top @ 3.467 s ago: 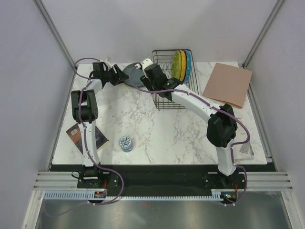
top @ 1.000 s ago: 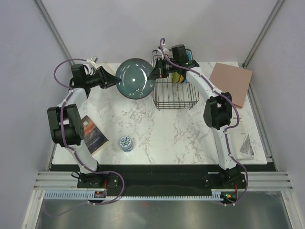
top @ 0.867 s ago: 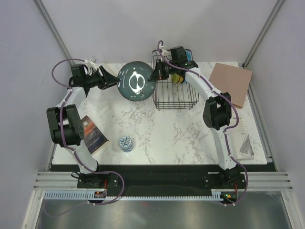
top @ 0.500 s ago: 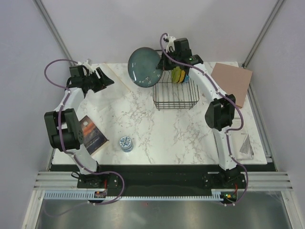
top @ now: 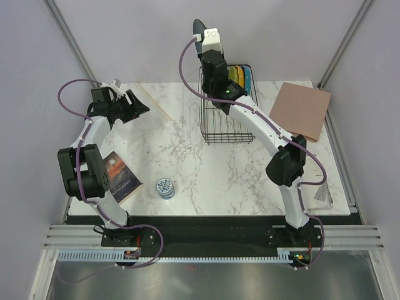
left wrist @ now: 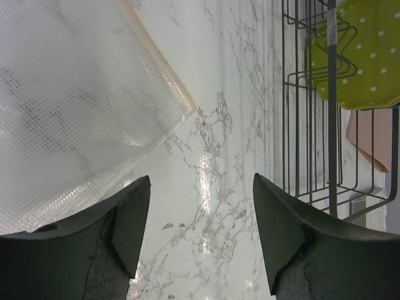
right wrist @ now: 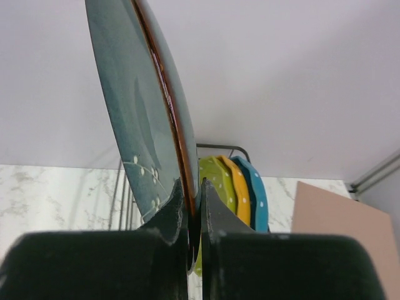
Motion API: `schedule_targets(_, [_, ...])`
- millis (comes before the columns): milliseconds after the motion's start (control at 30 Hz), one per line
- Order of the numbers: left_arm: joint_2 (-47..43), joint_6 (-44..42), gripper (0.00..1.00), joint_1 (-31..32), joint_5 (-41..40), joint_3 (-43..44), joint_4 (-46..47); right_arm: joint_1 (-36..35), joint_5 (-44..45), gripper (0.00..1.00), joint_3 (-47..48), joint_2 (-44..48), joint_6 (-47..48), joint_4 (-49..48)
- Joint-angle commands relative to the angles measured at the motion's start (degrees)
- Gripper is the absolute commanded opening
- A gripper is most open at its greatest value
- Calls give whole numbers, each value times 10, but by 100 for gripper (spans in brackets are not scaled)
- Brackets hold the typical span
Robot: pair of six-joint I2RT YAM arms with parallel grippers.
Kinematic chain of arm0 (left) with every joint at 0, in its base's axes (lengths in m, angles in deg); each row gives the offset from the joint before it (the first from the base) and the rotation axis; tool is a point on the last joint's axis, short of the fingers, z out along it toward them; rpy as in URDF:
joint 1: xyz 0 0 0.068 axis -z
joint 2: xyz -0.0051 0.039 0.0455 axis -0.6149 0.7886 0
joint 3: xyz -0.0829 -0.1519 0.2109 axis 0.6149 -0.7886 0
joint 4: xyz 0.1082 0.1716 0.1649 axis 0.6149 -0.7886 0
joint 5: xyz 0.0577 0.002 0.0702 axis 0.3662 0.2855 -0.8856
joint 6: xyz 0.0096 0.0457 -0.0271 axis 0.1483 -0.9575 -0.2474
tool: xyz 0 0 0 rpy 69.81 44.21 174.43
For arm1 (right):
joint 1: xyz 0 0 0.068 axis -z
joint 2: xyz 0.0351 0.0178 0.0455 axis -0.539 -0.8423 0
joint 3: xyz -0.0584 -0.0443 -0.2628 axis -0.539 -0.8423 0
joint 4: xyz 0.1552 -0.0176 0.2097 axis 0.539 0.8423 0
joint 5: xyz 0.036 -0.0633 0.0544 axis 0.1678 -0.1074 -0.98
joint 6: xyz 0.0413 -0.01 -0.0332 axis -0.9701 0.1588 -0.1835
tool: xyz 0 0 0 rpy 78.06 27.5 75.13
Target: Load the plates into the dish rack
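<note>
My right gripper holds the teal-grey plate. It will tip downward next and lower that plate into the rack's empty wires beside the lime-green plate point(right wrist: 215, 178).
My right gripper point(right wrist: 195, 194) is shut on the rim of the smooth dark teal-grey plate point(right wrist: 137, 106). It holds the plate on edge, high above the back left corner of the black wire dish rack point(top: 229, 141). From above the plate shows only as a thin dark sliver point(top: 199, 26). Upright in the rack's far end stand the lime-green plate point(right wrist: 215, 178), the orange plate point(right wrist: 236, 187) and the blue plate point(right wrist: 253, 194). My left gripper point(top: 136, 103) stands open and empty at the table's back left, its jaws wide over bare marble point(left wrist: 200, 206).
A translucent mesh mat point(left wrist: 75, 81) lies by the left gripper. A tan board point(top: 299, 110) lies right of the rack. A small patterned tin point(top: 165, 187) and a dark book point(top: 115, 175) sit near the front left. A printed packet point(top: 322, 194) lies at the right edge.
The left gripper let go of the teal-grey plate, opened and drew back left. The right arm lifted the plate, turned it on edge and carried it above the rack.
</note>
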Motion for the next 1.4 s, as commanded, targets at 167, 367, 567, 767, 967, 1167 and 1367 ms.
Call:
schedule_targets(167, [-30, 9, 73, -3, 26, -14, 16, 13, 150, 0, 86, -48, 103, -61])
schedule_targets(367, [-22, 14, 73, -3, 27, -21, 19, 22, 132, 0, 86, -59, 47, 19])
schedule_targets(567, [-8, 31, 75, -2, 47, -18, 19, 38, 123, 0, 89, -81, 23, 48])
schedule_targets(767, [-8, 22, 76, -4, 38, -24, 18, 40, 116, 0, 95, -101, 19, 52])
schedule_targets(967, [-7, 21, 76, -4, 38, -28, 19, 45, 118, 0, 123, -137, 0, 63])
schedule_targets(1167, [-9, 16, 76, -4, 34, -31, 18, 45, 120, 0, 133, -159, -13, 72])
schedule_targets(1367, [-2, 19, 76, -4, 35, -27, 18, 44, 137, 0, 128, -167, -46, 108])
